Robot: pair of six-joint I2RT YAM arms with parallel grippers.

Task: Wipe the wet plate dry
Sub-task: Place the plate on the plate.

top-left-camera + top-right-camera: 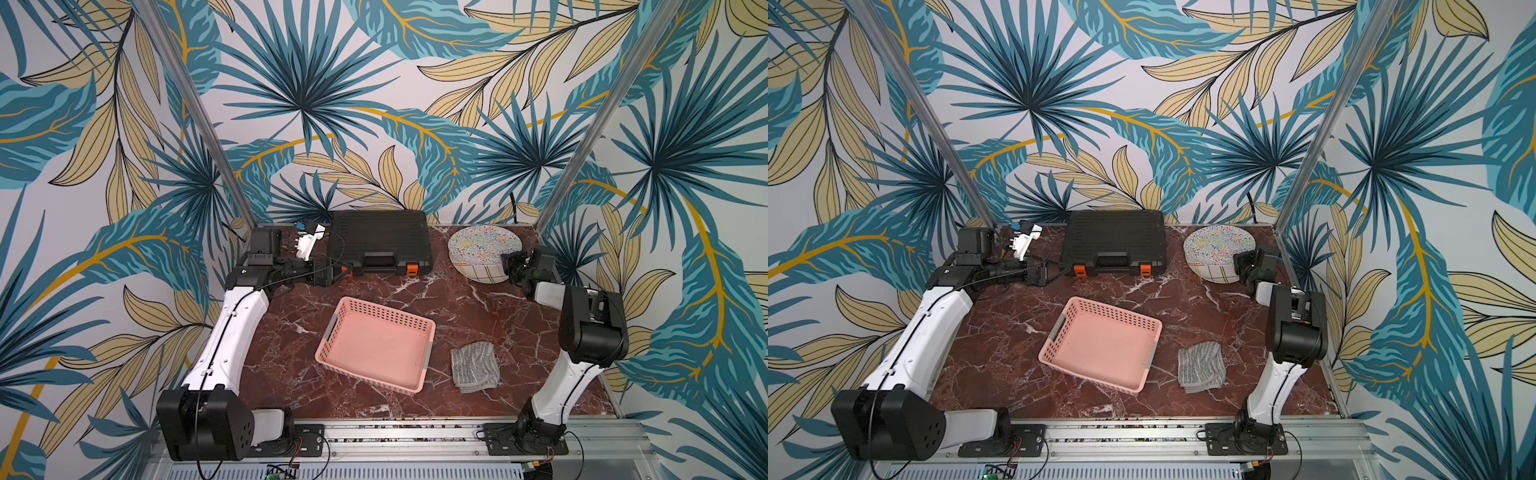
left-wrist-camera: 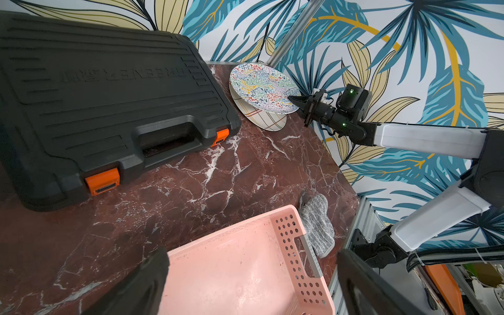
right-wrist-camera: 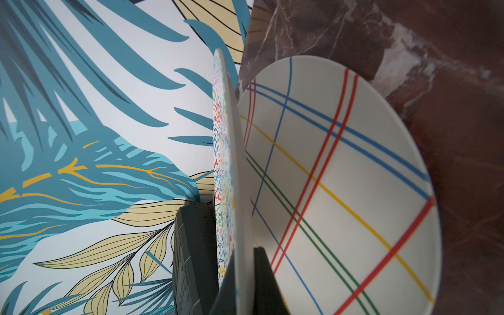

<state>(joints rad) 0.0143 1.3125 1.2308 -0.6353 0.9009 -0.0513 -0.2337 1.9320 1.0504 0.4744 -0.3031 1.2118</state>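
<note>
The raised plate has a gap between it and the plate below, so the robot's right gripper should next move down, set the raised plate onto the plaid-striped plate [image 1: 482, 270] [image 3: 341, 177] and let go of the raised plate's rim.
The upper plate [image 1: 484, 243] [image 1: 1219, 243] [image 2: 261, 87], white with a multicoloured squiggle pattern, lies over a plaid-striped plate [image 1: 482, 270] [image 1: 1214, 272] [image 3: 341, 177] at the back right. My right gripper [image 1: 508, 262] [image 1: 1241, 262] [image 2: 296, 100] [image 3: 242, 272] is shut on the upper plate's right rim, one finger above and one below. A folded grey cloth [image 1: 475, 366] [image 1: 1201, 366] [image 2: 317, 223] lies on the table at the front right, untouched. My left gripper [image 1: 347, 272] [image 1: 1054, 272] [image 2: 251, 283] hangs open and empty by the black case's front, its wrist view looking down on the pink basket.
A black tool case [image 1: 378, 241] [image 1: 1115, 241] [image 2: 103, 90] with orange latches lies at the back centre. A pink perforated basket [image 1: 386, 313] [image 1: 1113, 311] [image 2: 289, 237] stands mid-table. Patterned walls and metal posts close the back and sides.
</note>
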